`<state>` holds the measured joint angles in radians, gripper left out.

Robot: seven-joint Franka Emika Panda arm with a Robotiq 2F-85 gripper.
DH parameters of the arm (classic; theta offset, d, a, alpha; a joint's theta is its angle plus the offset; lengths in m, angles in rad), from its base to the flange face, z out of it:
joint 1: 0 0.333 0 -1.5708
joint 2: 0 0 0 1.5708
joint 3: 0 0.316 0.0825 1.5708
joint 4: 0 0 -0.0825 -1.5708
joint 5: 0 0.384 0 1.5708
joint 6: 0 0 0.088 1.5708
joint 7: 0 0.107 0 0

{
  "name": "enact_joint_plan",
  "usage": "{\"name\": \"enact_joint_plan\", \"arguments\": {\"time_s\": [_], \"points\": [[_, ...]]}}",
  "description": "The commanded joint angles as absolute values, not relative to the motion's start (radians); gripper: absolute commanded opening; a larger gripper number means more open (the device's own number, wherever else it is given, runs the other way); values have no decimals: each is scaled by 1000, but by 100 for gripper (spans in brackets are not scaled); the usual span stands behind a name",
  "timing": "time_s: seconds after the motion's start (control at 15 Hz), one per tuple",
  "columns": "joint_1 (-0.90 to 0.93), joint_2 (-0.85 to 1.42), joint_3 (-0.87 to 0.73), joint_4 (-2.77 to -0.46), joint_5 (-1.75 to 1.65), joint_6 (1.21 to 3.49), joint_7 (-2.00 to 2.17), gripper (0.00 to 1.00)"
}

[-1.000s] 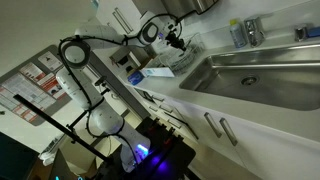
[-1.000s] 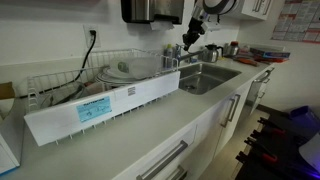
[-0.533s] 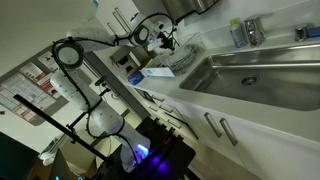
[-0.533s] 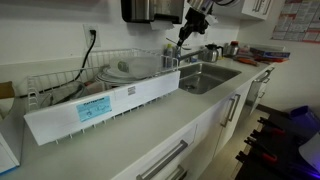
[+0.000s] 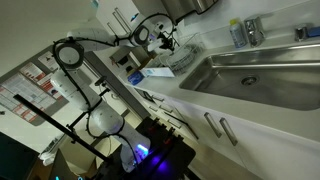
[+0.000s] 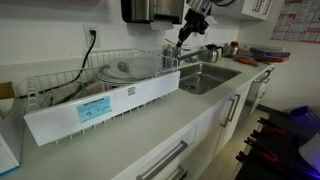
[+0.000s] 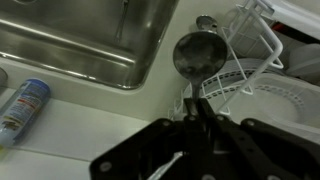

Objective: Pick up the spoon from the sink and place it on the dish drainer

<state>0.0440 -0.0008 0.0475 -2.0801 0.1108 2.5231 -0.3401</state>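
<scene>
The spoon still hangs high by the sink, so I will turn my gripper, lower it into the drainer's sink-side end point(image 6: 164, 66) beside the plate and let go of the spoon's handle.
My gripper point(image 7: 200, 118) is shut on the handle of a metal spoon point(image 7: 197, 52), whose round bowl points away from me. The spoon hangs over the counter edge between the steel sink point(image 7: 80, 40) and the wire dish drainer point(image 7: 252, 55). In an exterior view the gripper point(image 6: 194, 14) is high above the drainer's sink-side end point(image 6: 168, 60), with the spoon point(image 6: 183, 35) hanging down from it. The sink point(image 6: 205, 78) lies just beyond. In both exterior views the gripper point(image 5: 165, 40) is by the drainer point(image 5: 186, 52), beside the sink point(image 5: 250, 75).
A white plate point(image 7: 285, 100) lies in the drainer. A blue bottle point(image 7: 25, 105) stands on the counter by the sink. A chrome tap point(image 5: 250, 30) stands behind the basin. A white tray front with a blue-and-white label point(image 6: 95, 108) runs along the drainer. An appliance point(image 6: 150, 10) hangs above.
Over the last second the gripper with the spoon has risen and moved from the sink side towards the drainer. In the last half second the gripper has moved only slightly.
</scene>
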Motion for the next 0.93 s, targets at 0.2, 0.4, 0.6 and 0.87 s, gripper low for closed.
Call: {"name": "enact_joint_plan", "arguments": {"time_s": [0.2, 0.4, 0.6, 0.87], "points": [[101, 60, 112, -1963, 202, 2515, -541, 2], [114, 96, 154, -1900, 265, 2416, -694, 2], [114, 112, 181, -1873, 265, 2300, -808, 2], [104, 116, 190, -1858, 285, 2143, -1006, 2]]}}
